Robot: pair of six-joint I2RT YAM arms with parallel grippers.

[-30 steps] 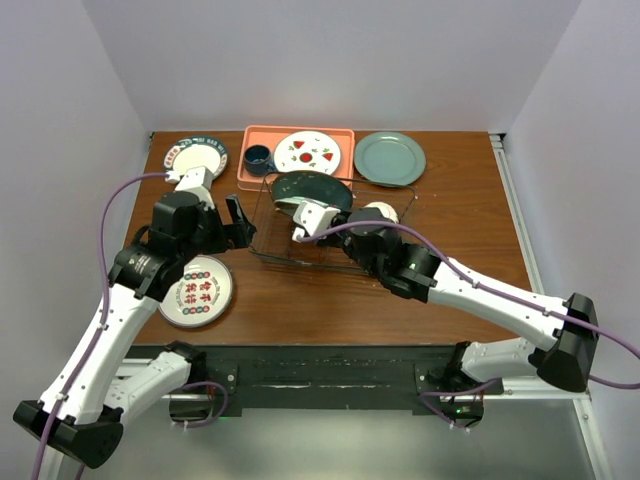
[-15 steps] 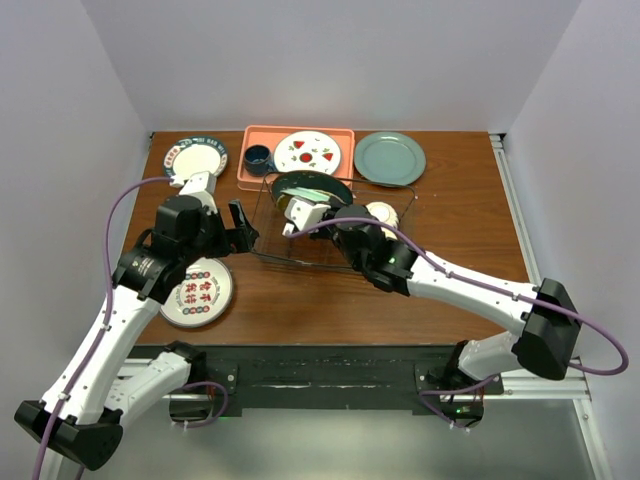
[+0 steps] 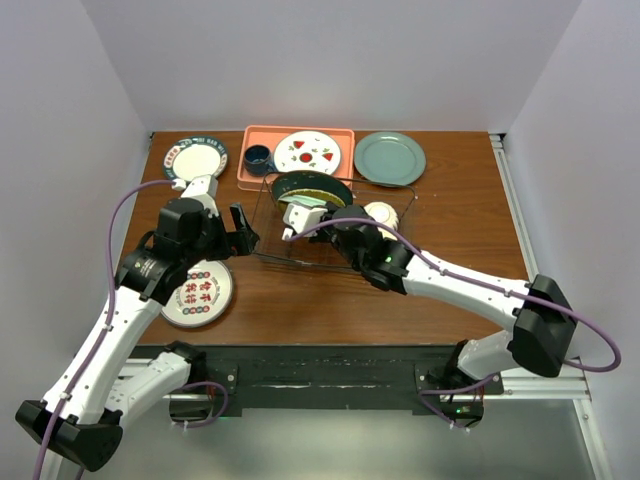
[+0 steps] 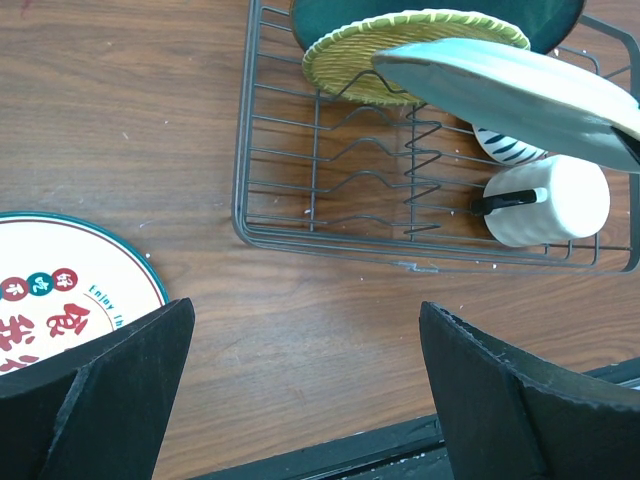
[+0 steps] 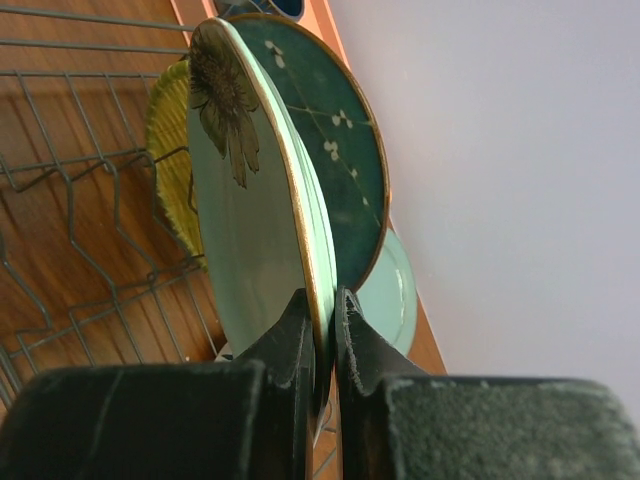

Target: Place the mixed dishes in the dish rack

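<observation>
The slot beside the yellow woven plate is still empty. My right gripper will lower the pale green flower-marked plate onto the wires there, then let go of the plate's rim.
The dish rack holds the dark teal plate and the yellow woven plate upright at its far end. A small ribbed bowl and a white cup lie at its right. My right gripper is shut on the rim of the pale green flower-marked plate and holds it on edge over the rack, just in front of the yellow plate. My left gripper is open and empty over bare table left of the rack. A white green-rimmed plate lies at the front left.
A salmon-pink tray at the back holds a dark cup and a white plate with red fruit marks. A grey-green plate lies to its right. Another dark-rimmed plate lies at the back left.
My right gripper has carried the pale green plate farther into the rack, closer to the yellow plate. My left gripper has barely moved.
</observation>
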